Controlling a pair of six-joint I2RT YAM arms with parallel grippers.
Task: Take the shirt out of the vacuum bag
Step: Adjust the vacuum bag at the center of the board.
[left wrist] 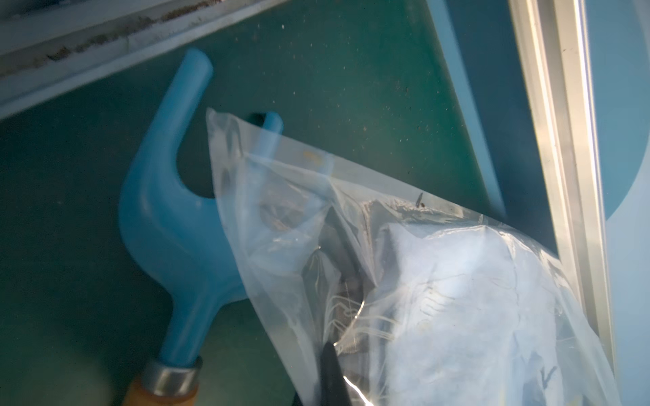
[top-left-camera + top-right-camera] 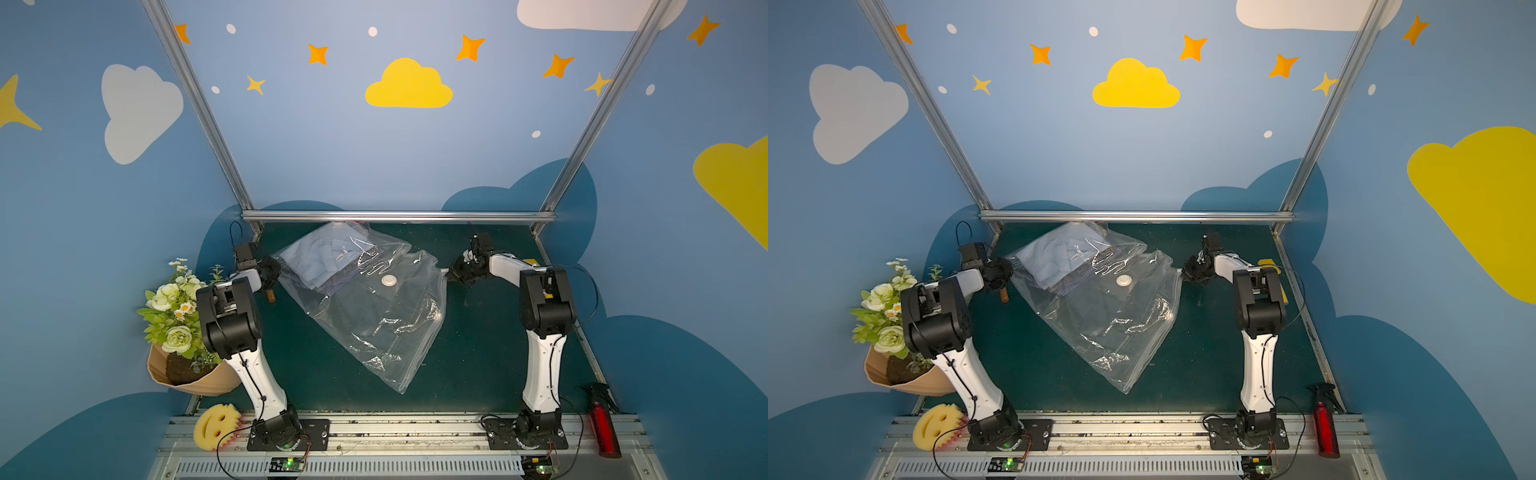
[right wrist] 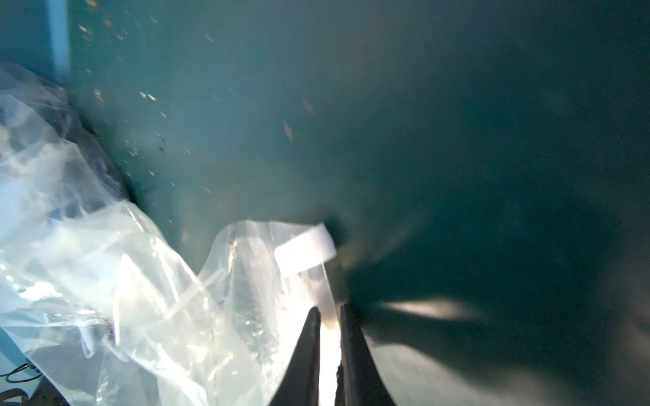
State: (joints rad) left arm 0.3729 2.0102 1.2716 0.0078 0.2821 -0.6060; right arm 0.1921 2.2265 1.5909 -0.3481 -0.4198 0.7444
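The plastic is still crinkled, so my left gripper will next pull the bag's corner over the blue forked tool [image 1: 159, 210] toward the bouquet side and let go.
The clear, crinkly vacuum bag [image 2: 386, 332] [image 2: 1121, 332] lies slantwise on the green table, its round white valve [image 2: 389, 281] facing up. A folded light-blue shirt [image 2: 320, 257] [image 2: 1054, 257] sits inside the bag's far left end. My left gripper [image 2: 272, 270] [image 1: 330, 348] is shut on the bag's plastic [image 1: 281, 175] at that left corner, right beside the shirt [image 1: 457, 298]. My right gripper [image 2: 451, 272] [image 3: 330, 316] is shut on the bag's seal strip at its right corner, just behind the small white slider clip [image 3: 305, 251].
A blue forked tool [image 1: 169, 218] with a wooden handle [image 2: 271, 296] lies partly under the bag's left corner. The aluminium frame bar [image 2: 399, 216] runs along the table's far edge. A bouquet [image 2: 178, 316], a yellow smiley sponge [image 2: 216, 426] and a red spray bottle [image 2: 602, 428] stand at the sides.
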